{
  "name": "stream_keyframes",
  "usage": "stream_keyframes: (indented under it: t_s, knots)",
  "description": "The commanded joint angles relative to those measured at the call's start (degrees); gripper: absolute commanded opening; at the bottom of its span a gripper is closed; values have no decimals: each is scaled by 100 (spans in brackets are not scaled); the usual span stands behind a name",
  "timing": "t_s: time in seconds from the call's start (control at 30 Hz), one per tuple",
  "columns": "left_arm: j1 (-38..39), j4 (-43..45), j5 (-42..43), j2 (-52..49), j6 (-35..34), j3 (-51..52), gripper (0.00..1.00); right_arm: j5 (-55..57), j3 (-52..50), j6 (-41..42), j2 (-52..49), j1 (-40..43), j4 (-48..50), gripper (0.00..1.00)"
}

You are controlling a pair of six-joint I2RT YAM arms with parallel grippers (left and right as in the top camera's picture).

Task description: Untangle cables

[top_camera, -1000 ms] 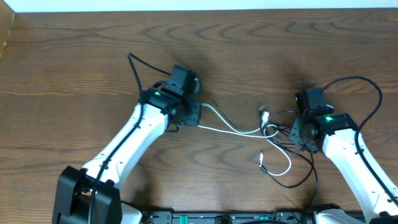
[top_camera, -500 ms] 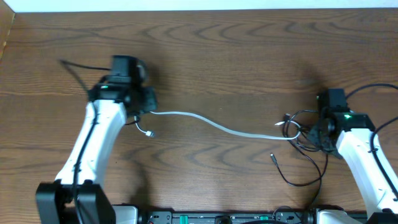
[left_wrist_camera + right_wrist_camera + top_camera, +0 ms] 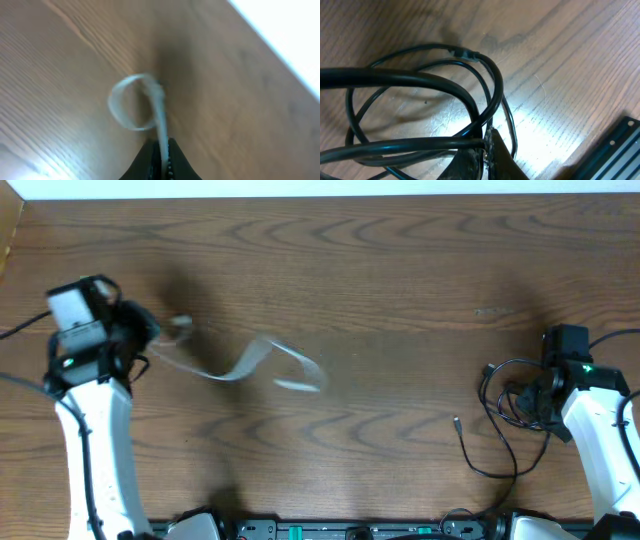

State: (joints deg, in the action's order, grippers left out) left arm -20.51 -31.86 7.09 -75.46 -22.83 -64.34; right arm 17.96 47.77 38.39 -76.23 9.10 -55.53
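The left gripper swings in toward the table's middle and opens next, since the white cable (image 3: 245,363) is already well apart from the black one.
The white cable (image 3: 245,363) trails blurred from my left gripper (image 3: 150,340) at the far left, its free end near the table's middle, well apart from the black one. In the left wrist view that white cable (image 3: 161,115) runs up from between the shut jaws of the left gripper (image 3: 161,152) and curls into a loop. The black cable (image 3: 497,430) lies looped at the right beside my right gripper (image 3: 530,398). In the right wrist view the right gripper (image 3: 486,147) is shut on the black cable (image 3: 420,82), whose loops fill the view.
The wooden table (image 3: 380,280) ends at a white strip along the far edge. A black rail (image 3: 615,150) shows at the lower right of the right wrist view. The arms' own thicker black wires hang near each wrist.
My left arm has swung far to the left, dragging the white cable out of the tangle. The right gripper has drifted right with the black cable. The two cables now lie apart.
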Motion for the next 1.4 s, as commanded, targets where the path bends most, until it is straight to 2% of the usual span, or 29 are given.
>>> stream_keyframes:
  t_s: [0.0,0.2,0.3,0.47,0.63,0.77,0.9,1.03,1.07,1.1,1.17,1.3,1.37]
  knots:
    - [-334,385,-72,304,-345,-39,7,140,-22,74,-7,46,-4,1]
    - [-415,730,284,487,-492,-39,7,26,-22,74,-7,44,0,1]
    - [-234,448,807,404,-490,-39,7,-168,-22,22,-7,44,39,1]
    - [140,-326,1010,208,-483,-39,7,-348,-22,-46,-7,44,68,1]
    - [730,-562,2354,-15,452,-39,7,-922,-22,-577,-7,44,293,1]
    - [1292,-476,3099,-170,807,-39,7,-1394,-22,-892,-7,35,466,1]
    - [1937,-363,3193,-258,1080,-39,7,-2409,-22,-1777,-7,-17,789,1]
    - [2468,-275,3187,-297,1231,-39,8,-4393,-22,-3163,-7,-170,1248,1]
    - [2557,-278,3185,-306,1274,-39,9,-4725,-22,-3329,-7,-208,1325,1]
    - [2645,-280,3189,-321,1274,-39,16,-4916,-22,-3379,-7,-245,1397,1]
    - [2811,-286,3193,-356,1272,-39,17,-5014,-22,-3375,-7,-345,1510,1]
    - [3193,-389,3191,-433,1276,-39,34,-5005,-22,-3375,-7,-588,1613,1]
    - [3368,-400,3191,-494,1276,-37,46,-5005,-22,-3375,-7,-686,1659,1]
